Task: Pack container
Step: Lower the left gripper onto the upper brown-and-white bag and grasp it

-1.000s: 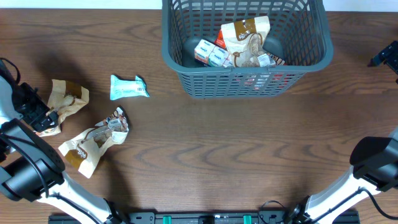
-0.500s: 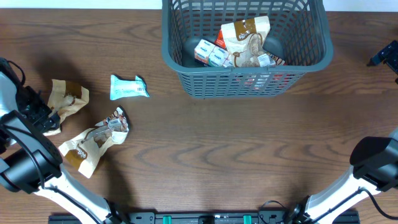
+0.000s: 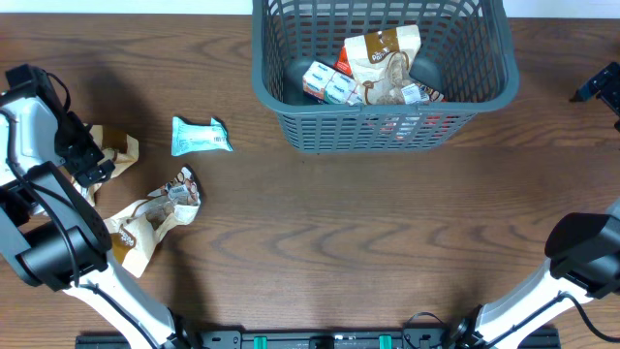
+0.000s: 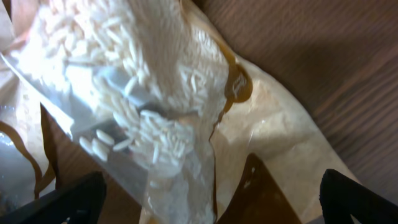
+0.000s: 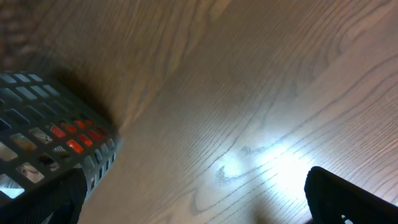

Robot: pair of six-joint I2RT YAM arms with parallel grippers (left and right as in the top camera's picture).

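The clear window of white grains is on the tan packet [image 3: 122,147]. My left gripper needs to go down over that window, then close on the packet.
The container [image 3: 291,126] is a dark grey slotted basket at the table's far middle, holding a tan packet and some small boxes [image 3: 383,63]. Its corner shows in the right wrist view [image 5: 43,124]. My left gripper [image 3: 90,165] is at the far left, open, its fingers straddling a tan packet [image 3: 122,147] with a clear window of white grains [image 4: 273,124]; the fingers [image 4: 211,202] stand wide apart on either side. A teal packet [image 3: 201,137] and a crumpled tan-and-brown packet [image 3: 145,218] lie nearby. My right gripper [image 3: 601,87] is open and empty at the far right, over bare wood [image 5: 193,193].
The table is dark brown wood. The loose packets lie in the left third. The left arm's links [image 3: 48,242] cross the front left corner, and the right arm's base [image 3: 581,252] sits at the front right.
My left arm has swung up and to the right, bringing the gripper over the tan packet. The packets, the basket and the right arm have not moved.
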